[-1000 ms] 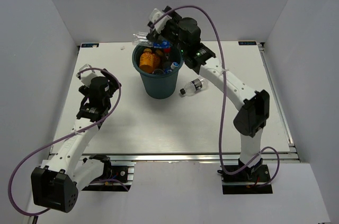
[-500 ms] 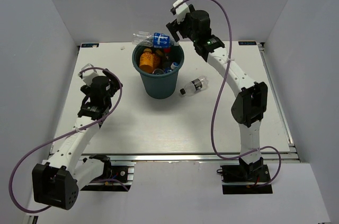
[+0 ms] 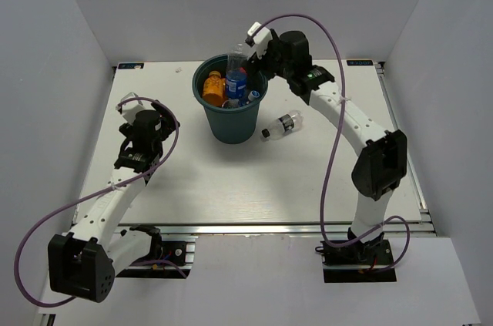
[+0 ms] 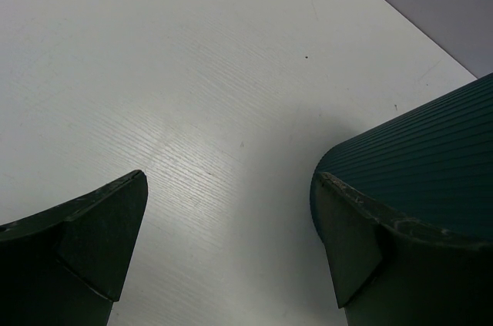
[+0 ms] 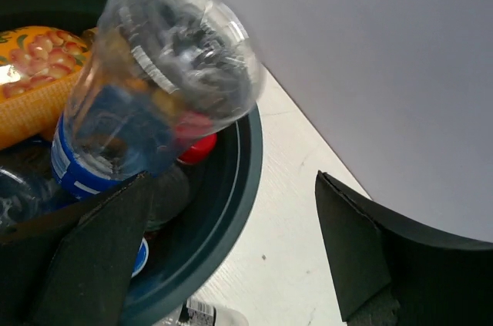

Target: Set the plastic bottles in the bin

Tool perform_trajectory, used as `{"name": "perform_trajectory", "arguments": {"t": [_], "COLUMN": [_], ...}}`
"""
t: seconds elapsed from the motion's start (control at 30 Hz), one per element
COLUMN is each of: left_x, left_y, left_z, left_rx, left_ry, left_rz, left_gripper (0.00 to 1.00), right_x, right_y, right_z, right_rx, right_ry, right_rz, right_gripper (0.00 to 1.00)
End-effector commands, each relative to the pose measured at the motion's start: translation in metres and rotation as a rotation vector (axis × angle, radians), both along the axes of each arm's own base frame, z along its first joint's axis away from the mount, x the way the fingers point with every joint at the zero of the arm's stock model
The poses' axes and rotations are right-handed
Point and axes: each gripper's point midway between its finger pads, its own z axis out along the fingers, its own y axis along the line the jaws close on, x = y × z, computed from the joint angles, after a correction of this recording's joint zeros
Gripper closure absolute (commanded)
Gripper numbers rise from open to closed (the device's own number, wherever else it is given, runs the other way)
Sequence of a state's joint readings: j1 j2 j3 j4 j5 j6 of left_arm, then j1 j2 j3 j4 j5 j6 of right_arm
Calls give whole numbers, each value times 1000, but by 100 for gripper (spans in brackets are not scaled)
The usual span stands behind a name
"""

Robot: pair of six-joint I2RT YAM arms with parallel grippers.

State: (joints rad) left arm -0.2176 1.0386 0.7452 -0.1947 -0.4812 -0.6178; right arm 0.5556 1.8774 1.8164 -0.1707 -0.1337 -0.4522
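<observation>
Next I should move my right gripper back from the bin (image 3: 231, 122) and down onto the lying clear bottle's base end (image 3: 294, 119), since that end of the bottle lies below and back from it.
The dark teal bin (image 3: 231, 122) stands at the middle back of the table, holding an orange bottle (image 3: 213, 87) and other plastic bottles. A clear bottle with a blue label (image 3: 237, 73) stands nearly upright in it, its base above the rim. In the right wrist view this bottle (image 5: 154, 79) is close, tilted over the bin's rim (image 5: 246, 164), beside a red cap (image 5: 199, 149). My right gripper (image 3: 256, 50) hangs open at the bin's right rim, holding nothing. Another clear bottle (image 3: 280, 126) lies on the table right of the bin. My left gripper (image 3: 152, 115) is open, left of the bin.
White walls close the table on three sides. In the left wrist view, bare white table lies between the open fingers (image 4: 108, 241), with the bin's ribbed wall (image 4: 431, 149) at the right. The lying bottle's end (image 5: 202, 315) shows under the bin's rim.
The blue-label bottle lay across the bin's far rim and has tipped upright into the bin. My right gripper has drawn back to the right of it. The left arm has barely moved.
</observation>
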Motion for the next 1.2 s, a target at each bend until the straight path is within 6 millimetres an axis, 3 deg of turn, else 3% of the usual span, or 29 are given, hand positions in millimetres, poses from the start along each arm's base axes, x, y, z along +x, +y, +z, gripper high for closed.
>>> {"name": "perform_trajectory", "arguments": {"t": [0.0, 0.1, 0.2, 0.27, 0.33, 0.37, 0.4, 0.43, 0.47, 0.5, 0.53, 0.57, 0.6, 0.7, 0.73, 0.8, 1.03, 1.17], "left_x": [1, 0, -1, -1, -2, -2, -2, -2, -2, -2, -1, -1, -1, -2, -2, -4, -9, -11], "left_y": [0, 0, -1, -1, -1, -1, -1, -2, -3, -3, -4, -5, -5, -6, -6, -4, -1, -1], "left_z": [21, 23, 23, 23, 22, 21, 22, 22, 22, 22, 21, 22, 21, 22, 22, 22, 21, 20], "left_rx": [-19, -22, -27, -27, -28, -27, -31, -32, -32, -35, -36, -37, -39, -38, -35, -34, -29, -31], "left_ry": [-58, -61, -64, -63, -63, -62, -65, -66, -66, -69, -69, -73, -71, -73, -72, -76, -82, -83], "left_rz": [-3, -7, -11, -11, -9, -9, -12, -15, -21, -24, -26, -30, -34, -38, -39, -35, -26, -25], "left_gripper": [2, 2, 2, 2, 2, 2, 2, 2, 2, 2, 2, 2, 2, 2, 2, 2, 2, 2], "right_x": [-11, -8, -8, -13, -16, -25, -25, -35, -39, -42, -53, -61, -73, -89, -92, -88, -65, -48], "right_y": [-13, -30, -63, -77, -99, -112, -126, -139, -147, -158, -166, -170, -170, -163, -163, -162, -150, -139], "right_z": [51, 73, 102, 107, 86, 101, 69, 70, 56, 40, 12, -9, -47, -78, -98, -108, -172, -194], "right_rx": [82, 141, 210, 278, 316, 390, 449, 509, 537, 608, 627, 645, 664, 708, 719, 754, 851, 879], "right_ry": [-102, -139, -174, -147, -77, -94, 9, 33, 78, 154, 223, 297, 398, 497, 551, 580, 752, 818], "right_rz": [-28, -136, -303, -359, -429, -447, -511, -543, -578, -635, -685, -725, -765, -761, -797, -830, -994, -1035], "right_gripper": [11, 11, 11, 11, 11, 11, 11, 11, 11, 11, 11, 11, 11, 11, 11, 11, 11, 11]}}
